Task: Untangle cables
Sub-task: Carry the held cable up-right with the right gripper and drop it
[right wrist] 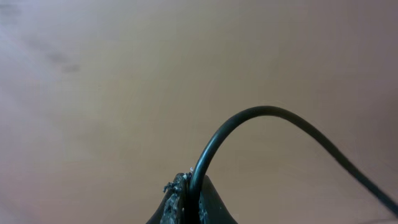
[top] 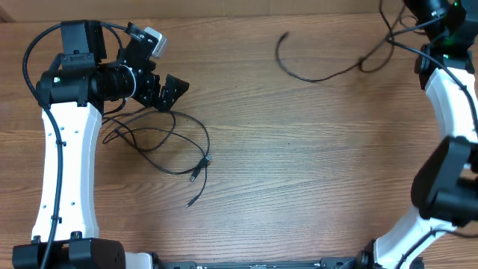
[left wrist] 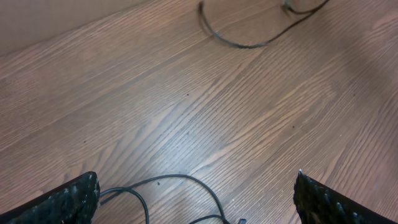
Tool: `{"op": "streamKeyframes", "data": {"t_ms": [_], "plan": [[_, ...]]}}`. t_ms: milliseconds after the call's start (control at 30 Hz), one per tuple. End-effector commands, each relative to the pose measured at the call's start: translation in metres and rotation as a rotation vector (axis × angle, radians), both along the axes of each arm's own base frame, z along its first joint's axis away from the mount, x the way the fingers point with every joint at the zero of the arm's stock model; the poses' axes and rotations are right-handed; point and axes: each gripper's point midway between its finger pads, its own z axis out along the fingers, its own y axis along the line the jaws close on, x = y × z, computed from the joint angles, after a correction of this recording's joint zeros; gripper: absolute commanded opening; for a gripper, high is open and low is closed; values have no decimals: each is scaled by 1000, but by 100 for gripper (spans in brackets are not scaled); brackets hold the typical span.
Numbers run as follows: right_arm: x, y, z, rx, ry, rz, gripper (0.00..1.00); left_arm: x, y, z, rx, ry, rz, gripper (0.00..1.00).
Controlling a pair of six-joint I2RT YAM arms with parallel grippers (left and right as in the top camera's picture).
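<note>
The held cable is clear of the tangle, so my right gripper will next go down toward the right in the overhead view and let go of it at the far corner of the table.
A loose tangle of thin black cables [top: 153, 138] lies at the left of the wooden table, with small plug ends [top: 199, 173] to its lower right. My left gripper [top: 170, 93] is open and empty just above the tangle's far edge. In the left wrist view its two fingers [left wrist: 199, 205] are wide apart, with cable loops [left wrist: 180, 178] on the table between them. A separate black cable [top: 317, 75] curves across the far right of the table towards my right arm [top: 441, 19]; it also shows in the left wrist view [left wrist: 242, 43]. My right gripper [right wrist: 191, 190] is shut on this cable [right wrist: 267, 111].
The table's far edge [left wrist: 68, 28] runs along the top of the overhead view. The white left arm [top: 67, 172] stands along the left side and the white right arm [top: 455, 104] along the right side.
</note>
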Motion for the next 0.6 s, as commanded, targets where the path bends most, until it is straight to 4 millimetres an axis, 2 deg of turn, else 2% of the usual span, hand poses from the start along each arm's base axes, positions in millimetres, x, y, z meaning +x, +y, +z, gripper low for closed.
{"op": "streamKeyframes", "data": {"t_ms": [0,100,200,367,567], "plan": [[12,-45,-33,-58,14,-118,4,-2,-3,8,-2,-19,-3,100],[18,-85,-68,-51,45,-212,4,-2,-3,8,-2,-19,-3,100],[18,-126,-94,-50,41,-307,4,-2,-3,8,-2,-19,-3,100],[6,-187,-117,-53,15,-448,4,-2,-3,8,-2,-19,-3,100],[-28,-259,-140,-155,64,-569,5,-2,-3,8,-2,-19,-3,100]]}}
